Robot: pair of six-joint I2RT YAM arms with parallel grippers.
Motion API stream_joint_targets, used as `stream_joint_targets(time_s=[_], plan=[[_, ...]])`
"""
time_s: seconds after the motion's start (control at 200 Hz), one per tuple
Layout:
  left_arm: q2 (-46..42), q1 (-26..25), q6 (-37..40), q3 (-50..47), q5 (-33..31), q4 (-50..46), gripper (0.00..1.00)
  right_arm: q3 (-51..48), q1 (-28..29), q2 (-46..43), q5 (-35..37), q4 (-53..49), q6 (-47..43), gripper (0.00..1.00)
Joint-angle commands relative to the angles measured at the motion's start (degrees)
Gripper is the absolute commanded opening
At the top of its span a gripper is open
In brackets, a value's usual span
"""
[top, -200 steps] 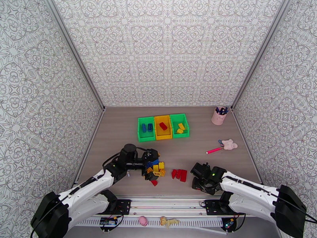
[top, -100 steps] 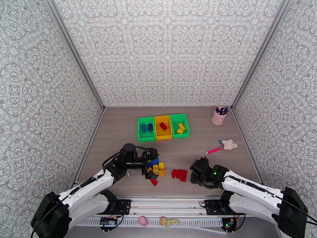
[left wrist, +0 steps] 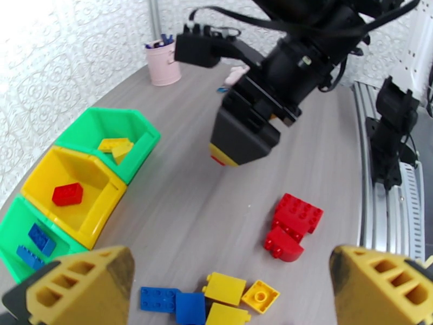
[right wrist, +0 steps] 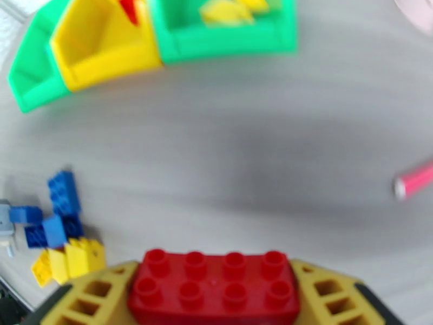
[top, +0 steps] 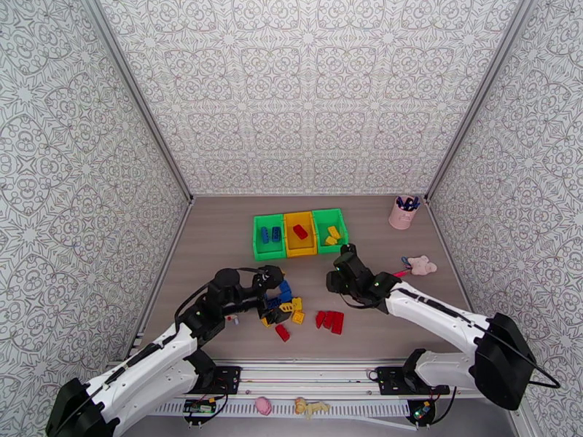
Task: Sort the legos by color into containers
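My right gripper should next carry the red lego outward over the yellow container (top: 300, 245) and let go of it, because a red lego is already on the bottom of that container.
A red lego (right wrist: 214, 288) sits between the yellow fingers of my right gripper (right wrist: 214, 301), which is shut on it. That gripper (top: 342, 262) hangs above the table just in front of the right green container (top: 330, 229). The yellow container (top: 300, 245) holds a red brick and the left green container (top: 256, 238) holds blue ones. My left gripper (top: 275, 284) stands open over a loose pile of blue and yellow legos (top: 286, 304). Its fingers (left wrist: 81, 288) are spread wide around that pile. Loose red legos (top: 329, 320) lie to the right.
A pink pen cup (top: 403, 211) stands at the back right. A pink toy figure (top: 421, 266) and a pink pen (top: 393, 275) lie behind my right arm. Patterned walls close in the sides and back.
My right gripper has travelled from the near right up and left towards the containers, carrying the red lego. My left arm has pulled back slightly, uncovering more of the pile.
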Motion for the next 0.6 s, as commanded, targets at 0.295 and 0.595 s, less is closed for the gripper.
stream_joint_targets(time_s=[0.295, 0.595], plan=[[-0.61, -0.16, -6.11, -0.52, -10.54, -0.11, 1.0, 19.55, -4.76, 19.64, -4.73, 15.19, -22.59, 0.56], [0.07, 0.34, -4.57, -1.6, -10.31, 1.8, 1.0, 35.84, -5.14, 35.83, -8.45, 14.66, -30.2, 0.57]])
